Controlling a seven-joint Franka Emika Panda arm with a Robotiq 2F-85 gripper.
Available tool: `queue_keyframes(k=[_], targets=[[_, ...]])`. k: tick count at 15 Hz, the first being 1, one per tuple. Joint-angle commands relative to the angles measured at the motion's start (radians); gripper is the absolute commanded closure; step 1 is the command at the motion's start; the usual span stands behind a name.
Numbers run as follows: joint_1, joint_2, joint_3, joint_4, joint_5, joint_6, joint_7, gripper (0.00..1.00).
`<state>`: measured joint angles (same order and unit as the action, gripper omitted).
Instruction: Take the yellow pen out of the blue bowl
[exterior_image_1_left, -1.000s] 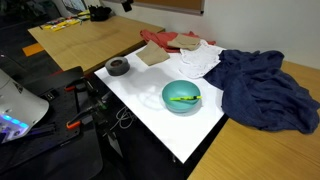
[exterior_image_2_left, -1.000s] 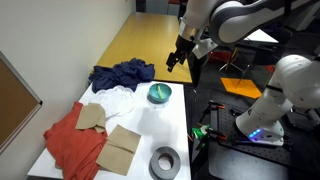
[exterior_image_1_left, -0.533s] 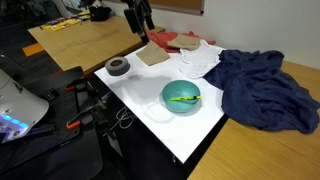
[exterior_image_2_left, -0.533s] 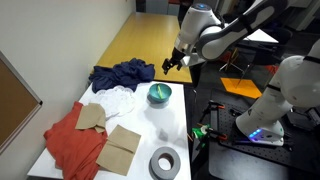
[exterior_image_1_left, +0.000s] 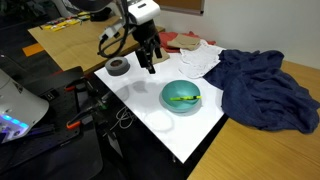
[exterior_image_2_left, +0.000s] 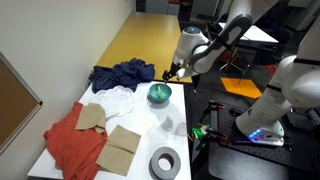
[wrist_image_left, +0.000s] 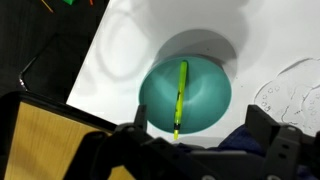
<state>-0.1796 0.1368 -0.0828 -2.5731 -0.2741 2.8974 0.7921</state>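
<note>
Next, the gripper moves outward over the blue bowl and down onto the yellow pen (exterior_image_1_left: 181, 98) (wrist_image_left: 181, 95), since its spread fingers face each other across the pen's length.
The blue bowl (exterior_image_1_left: 172, 106) stands on a white board, and the yellow pen (exterior_image_1_left: 181, 98) lies inside it. In the wrist view the pen (wrist_image_left: 181, 95) lies lengthwise across the bowl (wrist_image_left: 155, 95), directly below the camera. My gripper (wrist_image_left: 202, 135) is open and empty, with its two dark fingers spread wide near the bowl's near edge. In an exterior view the gripper (exterior_image_1_left: 150, 64) hangs above the board, between the bowl and a grey ring. In both exterior views it is above the table; the bowl (exterior_image_2_left: 156, 97) sits below the gripper (exterior_image_2_left: 171, 74).
A dark grey tape ring (exterior_image_1_left: 118, 67) sits at the board's corner. A dark blue cloth (exterior_image_1_left: 262, 90), a white cloth (exterior_image_1_left: 200, 57), a red cloth (exterior_image_1_left: 165, 40) and cardboard pieces (exterior_image_1_left: 152, 56) lie behind the bowl.
The arm has come into view and moved down toward the board, from near the red cloth to between the tape ring and the bowl. The bowl and pen have not moved.
</note>
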Motion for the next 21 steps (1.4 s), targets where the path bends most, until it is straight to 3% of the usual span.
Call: queue_keyframes(k=[1, 5, 8, 11, 16, 21], targets=[[0.07, 0.005, -0.067, 0.0, 0.03, 0.0, -0.025, 0.0], [0.079, 0.0, -0.071, 0.001, 0.028, 0.0, -0.023, 0.0], [0.11, 0.09, -0.141, 0.065, -0.019, 0.064, 0.038, 0.0], [0.141, 0.194, -0.19, 0.133, 0.04, 0.127, 0.006, 0.0], [0.144, 0.381, -0.161, 0.253, 0.245, 0.186, -0.11, 0.0], [0.166, 0.533, -0.166, 0.373, 0.38, 0.166, -0.194, 0.0]])
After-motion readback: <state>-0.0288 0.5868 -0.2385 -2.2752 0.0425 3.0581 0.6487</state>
